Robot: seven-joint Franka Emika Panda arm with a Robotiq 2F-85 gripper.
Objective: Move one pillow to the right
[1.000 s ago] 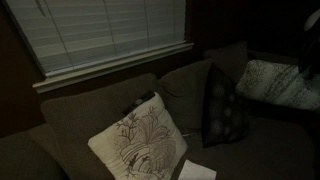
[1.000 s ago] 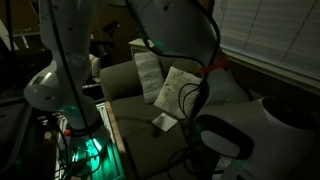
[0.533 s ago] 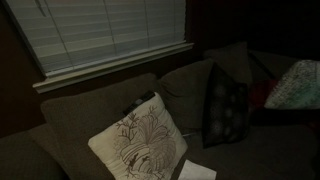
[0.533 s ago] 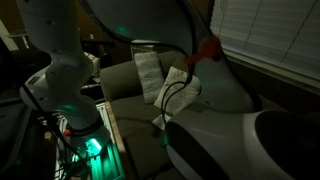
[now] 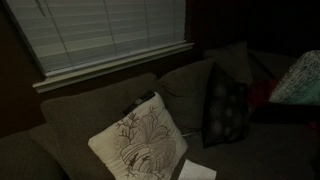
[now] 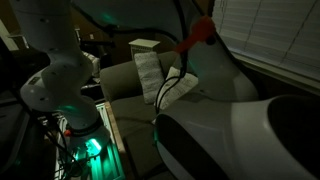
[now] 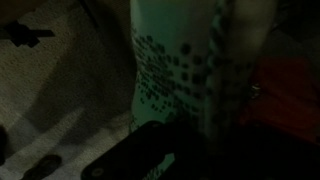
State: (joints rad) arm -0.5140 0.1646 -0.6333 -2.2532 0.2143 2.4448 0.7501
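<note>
I will move my gripper down to let go of the speckled pillow (image 5: pixel 302 78), which hangs raised, on the couch seat by the red part below my gripper.
The light grey-white speckled pillow (image 5: pixel 302 78) hangs tilted at the far right edge of an exterior view, off the couch seat and partly cut off by the frame. In the wrist view it fills the top middle (image 7: pixel 170 60), right against my dark gripper fingers (image 7: pixel 185 145), which look shut on its lower edge. A red part (image 5: pixel 262 95) shows just left of the pillow and also in the wrist view (image 7: pixel 292 90). My gripper itself is hidden in both exterior views; the arm (image 6: pixel 230 110) fills much of one of them.
A cream pillow with a branch print (image 5: pixel 140 140) leans at the couch's front. A dark patterned pillow (image 5: pixel 225 105) stands between it and the held pillow. A white paper (image 5: pixel 198 171) lies on the seat. Window blinds (image 5: pixel 110 35) are behind the brown couch (image 5: pixel 90 120).
The speckled pillow has gone from resting on the couch's right part to hanging tilted at the right frame edge. The arm has swung with it. Little changed in the last half second.
</note>
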